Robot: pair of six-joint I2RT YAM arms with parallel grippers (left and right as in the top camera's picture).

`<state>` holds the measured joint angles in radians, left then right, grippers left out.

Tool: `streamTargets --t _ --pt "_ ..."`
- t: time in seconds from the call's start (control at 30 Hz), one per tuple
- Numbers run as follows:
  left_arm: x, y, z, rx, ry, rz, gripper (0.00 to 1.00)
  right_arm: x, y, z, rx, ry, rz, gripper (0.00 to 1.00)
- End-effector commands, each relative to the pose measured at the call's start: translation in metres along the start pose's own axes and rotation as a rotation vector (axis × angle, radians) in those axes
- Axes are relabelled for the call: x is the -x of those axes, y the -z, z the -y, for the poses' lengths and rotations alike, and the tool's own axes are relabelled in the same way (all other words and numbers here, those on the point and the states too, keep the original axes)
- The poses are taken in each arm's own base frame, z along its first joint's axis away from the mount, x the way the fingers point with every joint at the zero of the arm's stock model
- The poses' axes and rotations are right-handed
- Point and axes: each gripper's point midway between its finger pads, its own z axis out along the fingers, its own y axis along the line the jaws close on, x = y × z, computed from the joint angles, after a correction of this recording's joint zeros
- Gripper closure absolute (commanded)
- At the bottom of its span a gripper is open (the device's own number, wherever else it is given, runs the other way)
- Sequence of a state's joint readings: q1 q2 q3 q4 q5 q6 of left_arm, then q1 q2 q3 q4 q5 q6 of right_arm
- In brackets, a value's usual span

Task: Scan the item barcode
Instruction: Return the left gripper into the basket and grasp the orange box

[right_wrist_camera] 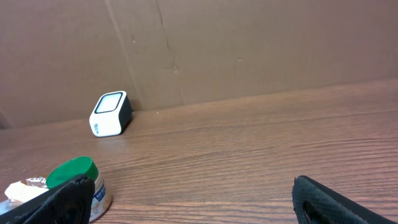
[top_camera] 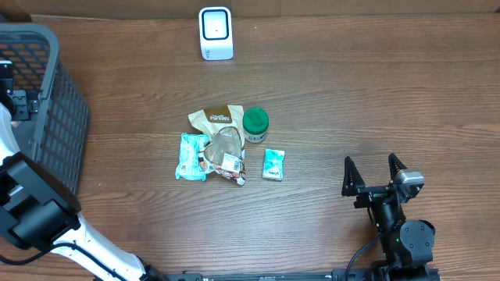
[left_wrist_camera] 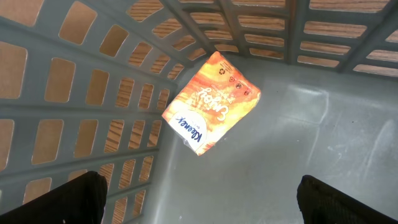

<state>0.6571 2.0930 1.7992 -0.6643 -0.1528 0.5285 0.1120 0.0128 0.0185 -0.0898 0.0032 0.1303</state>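
Note:
My left gripper should move down into the grey basket [left_wrist_camera: 298,124] next, with its open fingers on either side of the middle of the orange Kleenex pack [left_wrist_camera: 210,102], because the pack lies on the basket's bottom below.
The white barcode scanner [top_camera: 216,33] stands at the table's far edge and shows in the right wrist view as the scanner [right_wrist_camera: 111,114] against the cardboard wall. Mid-table lie a brown pouch [top_camera: 217,119], a green-lidded jar [top_camera: 255,123], a teal pack [top_camera: 191,156], a clear snack bag [top_camera: 226,154] and a small teal packet [top_camera: 273,165]. My left gripper [left_wrist_camera: 199,202] hangs open inside the grey basket [left_wrist_camera: 298,124], above an orange Kleenex pack [left_wrist_camera: 210,102] lying on its floor. My right gripper [top_camera: 375,176] is open and empty, right of the items.
The grey basket [top_camera: 47,101] fills the table's left edge, with the left arm reaching into it. A brown cardboard wall [right_wrist_camera: 249,50] backs the table. The jar [right_wrist_camera: 73,175] sits well to the left of my right gripper.

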Motion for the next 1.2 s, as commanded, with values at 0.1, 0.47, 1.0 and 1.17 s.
streamTargets --t 0.1,0.47,1.0,1.17 --pt "-0.005 -0.008 0.006 -0.03 -0.033 -0.004 0.0 -0.001 0.0 0.0 0.004 0.001 0.005 0.0" --pt "-0.001 -0.009 0.015 -0.082 -0.076 0.023 0.01 -0.001 0.0 0.0 0.004 0.001 0.005 0.0" --pt "-0.011 -0.038 0.029 -0.119 -0.109 -0.002 0.0 -0.001 0.0 0.0 0.004 0.001 0.005 0.0" --pt "-0.011 -0.05 0.029 -0.112 -0.113 0.005 0.0 -0.001 0.0 0.0 0.004 0.001 0.005 0.0"
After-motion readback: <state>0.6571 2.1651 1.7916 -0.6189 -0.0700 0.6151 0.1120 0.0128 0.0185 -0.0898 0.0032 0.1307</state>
